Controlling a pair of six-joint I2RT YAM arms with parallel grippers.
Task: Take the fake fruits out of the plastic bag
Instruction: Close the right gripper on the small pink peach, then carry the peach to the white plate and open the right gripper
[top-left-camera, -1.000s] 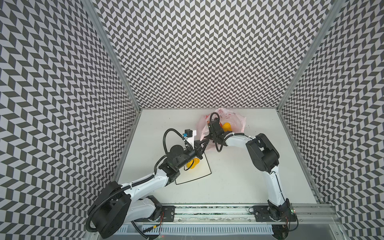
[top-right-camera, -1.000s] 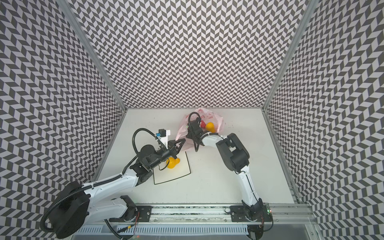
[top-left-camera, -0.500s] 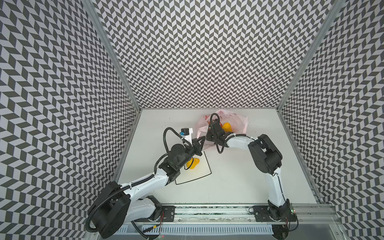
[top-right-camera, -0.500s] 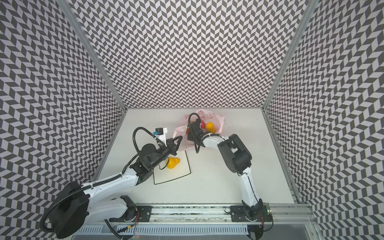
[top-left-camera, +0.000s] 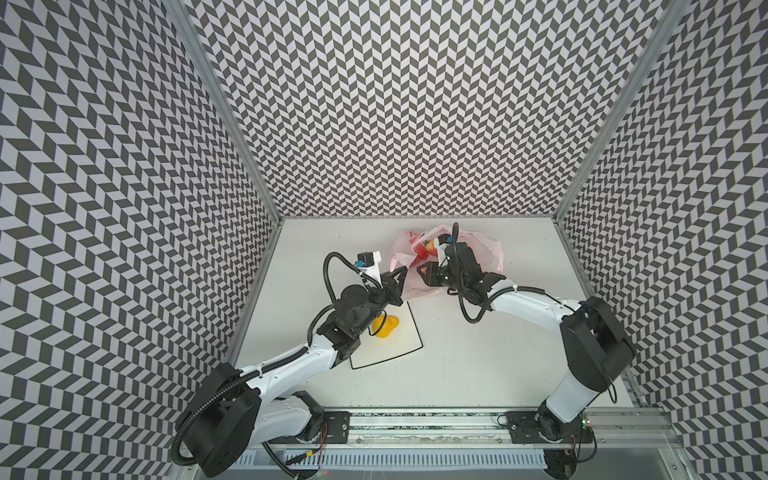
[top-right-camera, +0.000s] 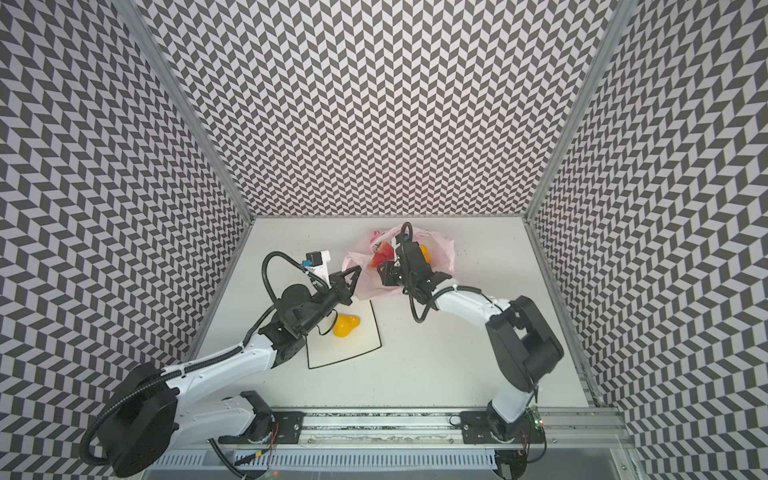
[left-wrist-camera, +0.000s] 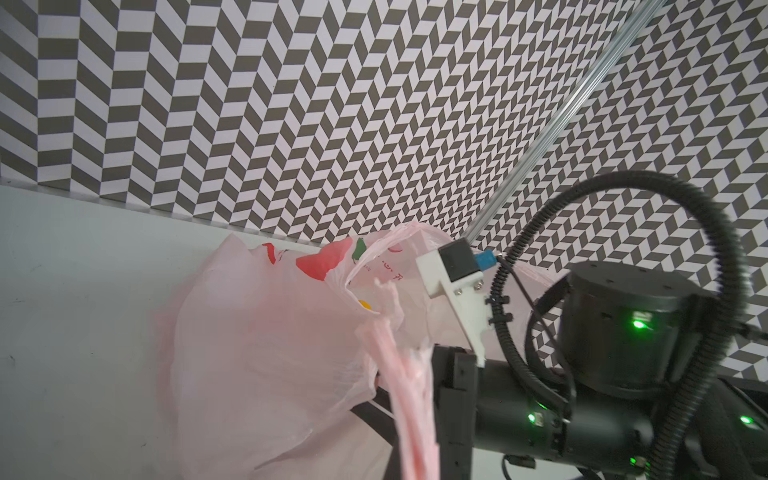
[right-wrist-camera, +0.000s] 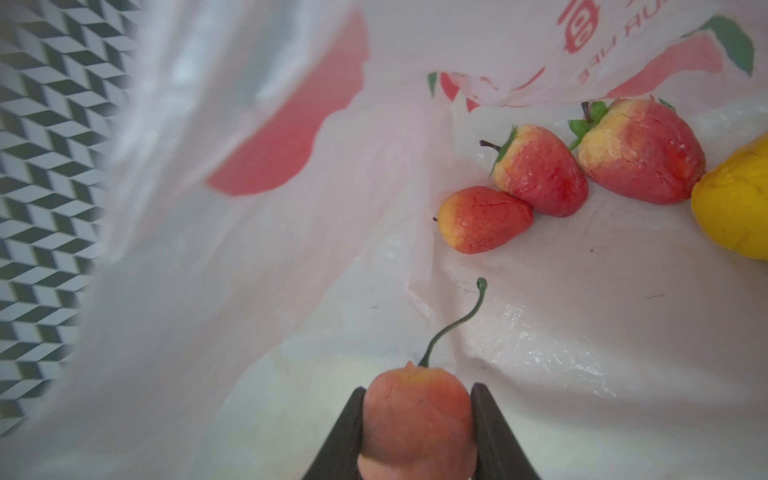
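Note:
My right gripper should next pull back out of the bag (top-left-camera: 490, 253). Then it should lower the peach and release it on the bare space on the plate, beside the plate's yellow pear.
The pale pink plastic bag (top-left-camera: 490, 253) (top-right-camera: 440, 245) lies at the back of the table with its mouth toward the arms. My left gripper (top-left-camera: 398, 277) (top-right-camera: 353, 277) is shut on a bag handle (left-wrist-camera: 409, 407) and holds it up. My right gripper (top-left-camera: 424, 274) (right-wrist-camera: 417, 390) reaches into the bag's mouth, shut on a small pink peach (right-wrist-camera: 415, 419) with a long green stem. Deeper inside lie three strawberries (right-wrist-camera: 540, 178) (right-wrist-camera: 640, 151) and a yellow pear (right-wrist-camera: 735, 203) (top-right-camera: 424, 251). A second yellow pear (top-left-camera: 384, 326) (top-right-camera: 346, 326) rests on the plate.
A square white plate with a black rim (top-left-camera: 409, 332) (top-right-camera: 368, 332) lies on the table in front of the bag, partly under my left arm. Chevron-patterned walls close in the back and both sides. A metal rail runs along the front edge.
My right gripper has closed down onto the peach inside the bag. My left gripper has shifted slightly back and left with the handle, uncovering more of the pear on the plate.

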